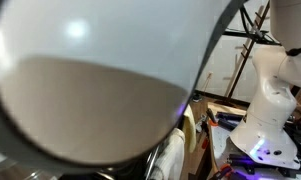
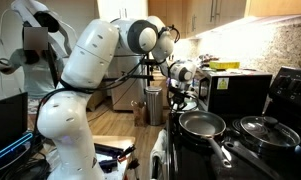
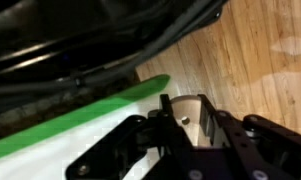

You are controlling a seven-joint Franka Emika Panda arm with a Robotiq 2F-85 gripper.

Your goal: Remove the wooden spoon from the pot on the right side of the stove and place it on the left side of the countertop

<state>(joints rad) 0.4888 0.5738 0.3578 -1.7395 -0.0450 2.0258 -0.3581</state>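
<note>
I will next move my gripper toward the left in the wrist view over the white surface and release the wooden spoon there, as wooden floor shows beyond my gripper's fingers.
In the wrist view my gripper is shut on a pale flat piece of wood with a small hole, the handle of the wooden spoon. Wooden floor shows beyond it. In an exterior view the gripper hangs left of the black stove, above and beside the frying pan. The spoon is too small to make out there. I can pick out the dark pot in an exterior view.
A dark pot with a glass lid stands on the stove right of the frying pan. A black microwave sits behind them. A blurred white arm part fills most of an exterior view. A green and white surface lies below the gripper.
</note>
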